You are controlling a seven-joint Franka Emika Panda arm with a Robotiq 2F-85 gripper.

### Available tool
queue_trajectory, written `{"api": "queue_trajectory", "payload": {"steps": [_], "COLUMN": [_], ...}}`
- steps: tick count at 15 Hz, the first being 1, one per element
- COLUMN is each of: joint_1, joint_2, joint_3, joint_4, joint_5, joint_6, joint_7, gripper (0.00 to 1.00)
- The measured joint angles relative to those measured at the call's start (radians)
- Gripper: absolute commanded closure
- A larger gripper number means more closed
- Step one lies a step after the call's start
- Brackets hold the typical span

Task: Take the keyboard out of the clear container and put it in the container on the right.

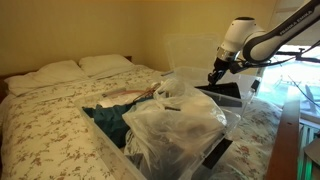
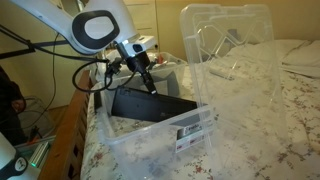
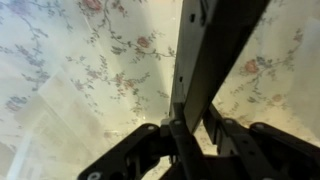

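The keyboard (image 2: 152,103) still slants inside the clear container's sides, so my gripper needs to move down a little toward the clear container's bottom below it and release the keyboard there.
The keyboard (image 2: 152,103) is a thin black slab, tilted inside the clear container (image 2: 160,132) on the bed. My gripper (image 2: 146,82) is shut on its upper edge and holds it raised at a slant. In an exterior view the keyboard (image 1: 222,92) hangs below the gripper (image 1: 216,74) inside the clear container (image 1: 250,104). In the wrist view the keyboard (image 3: 205,50) runs up as a dark bar clamped between the fingers (image 3: 190,130), with the floral bedsheet behind it. The other container (image 1: 110,135) holds clothes.
A crumpled clear plastic bag (image 1: 175,125) lies on the clothes container. The clear container's lid (image 2: 225,45) stands open upright. Two pillows (image 1: 75,68) lie at the head of the bed. A wooden bed frame (image 2: 70,135) runs along the edge.
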Motion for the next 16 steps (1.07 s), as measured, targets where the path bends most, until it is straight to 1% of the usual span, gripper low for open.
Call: {"api": "queue_trajectory", "payload": {"steps": [2,4,6,7,8,9,13,14,15,16], "joint_1": [-0.044,-0.066,-0.062,-0.056,-0.049,-0.043,-0.026,-0.019,-0.007,0.009], "joint_2": [0.0,0.003,0.012,0.02,0.029,0.04,0.064,0.064,0.06,0.05], "joint_3": [0.003,-0.007,-0.009,-0.009,-0.009,-0.009,-0.018,-0.019,-0.019,-0.019], "joint_4": [0.004,0.016,0.038,0.05,0.062,0.074,0.115,0.13,0.148,0.167], "joint_5": [-0.077,-0.086,-0.081,-0.076,-0.069,-0.062,-0.02,0.01,0.064,0.122], "joint_6": [-0.07,-0.151,-0.228,-0.265,-0.301,-0.341,-0.578,-0.625,-0.655,-0.679], "joint_7": [0.077,0.086,0.077,0.066,0.053,0.037,-0.047,-0.072,-0.111,-0.15], "gripper": [0.94,0.94,0.94,0.49,0.48,0.42,0.15,0.07,0.02,0.0]}}
